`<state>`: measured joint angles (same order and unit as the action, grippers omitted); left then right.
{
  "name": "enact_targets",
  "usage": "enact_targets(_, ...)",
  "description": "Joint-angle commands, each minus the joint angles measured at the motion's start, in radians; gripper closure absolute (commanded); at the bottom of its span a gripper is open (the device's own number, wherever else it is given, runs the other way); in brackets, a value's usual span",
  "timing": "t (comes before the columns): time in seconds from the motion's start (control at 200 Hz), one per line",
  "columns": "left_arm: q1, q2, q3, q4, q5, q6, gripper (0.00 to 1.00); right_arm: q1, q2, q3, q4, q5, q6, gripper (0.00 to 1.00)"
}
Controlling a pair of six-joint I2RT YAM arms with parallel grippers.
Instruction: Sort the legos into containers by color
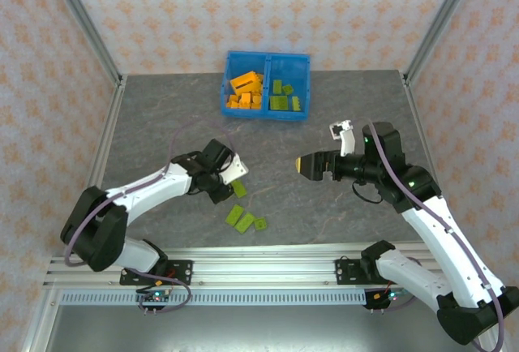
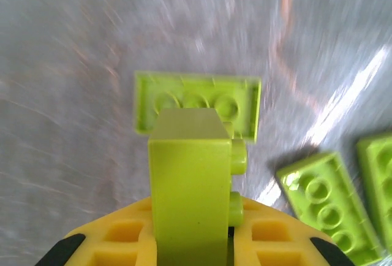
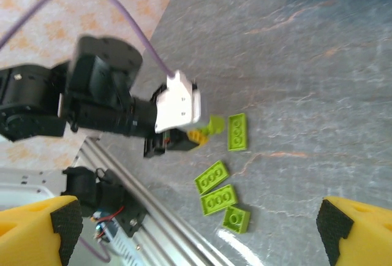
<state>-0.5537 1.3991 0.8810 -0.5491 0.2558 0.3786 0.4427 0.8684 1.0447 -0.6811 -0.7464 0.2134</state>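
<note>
My left gripper should lift the lime green brick and move outward over the bin section with lime bricks to release it, as the colors match.
My left gripper [image 1: 229, 175] [image 2: 191, 236] is shut on a lime green brick [image 2: 190, 180], which stands upright between the yellow fingers just above the table. A flat lime plate [image 2: 196, 102] [image 1: 238, 189] lies right beyond it. Three more lime bricks [image 1: 246, 221] [image 3: 218, 199] lie close together nearer the front rail. The blue bin [image 1: 267, 113] stands at the back, with orange bricks [image 1: 246, 91] in its left compartment and lime ones [image 1: 284, 96] in its right. My right gripper [image 1: 312, 165] [image 3: 196, 232] hovers open at mid-table with nothing between its fingers.
The aluminium front rail [image 1: 268, 255] runs along the near edge, close to the loose bricks. Metal frame posts [image 1: 85, 23] and patterned walls close in both sides. Bare grey tabletop [image 1: 162, 117] stretches between the arms and the bin.
</note>
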Motion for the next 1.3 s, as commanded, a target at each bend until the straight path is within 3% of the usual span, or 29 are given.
enact_targets(0.0,0.008,-0.035,0.13,0.07,-0.009,-0.121,0.91,0.004,-0.013,-0.002,0.008,-0.077,0.002,0.01)
enact_targets(0.155,0.009,0.101,0.363,0.097,-0.094,-0.272,0.9,0.004,-0.023,0.002,0.035,-0.019,0.036,0.01)
enact_targets(0.35,0.012,0.467,0.886,-0.045,-0.182,-0.541,0.95,0.004,-0.029,-0.003,0.032,0.095,0.098,0.01)
enact_targets(0.716,0.019,1.151,1.803,-0.15,-0.216,-0.728,0.96,0.005,-0.087,-0.008,-0.009,0.183,0.155,0.01)
enact_targets(0.846,0.024,1.242,1.859,-0.051,-0.163,-0.74,0.84,0.004,-0.09,-0.002,-0.021,0.19,0.166,0.01)
enact_targets(1.046,0.023,1.249,1.856,0.0,-0.164,-0.763,0.59,0.004,-0.094,-0.007,-0.016,0.194,0.182,0.01)
enact_targets(1.296,0.02,1.13,1.849,-0.097,-0.107,-0.732,0.49,0.006,-0.094,-0.024,-0.019,0.199,0.184,0.01)
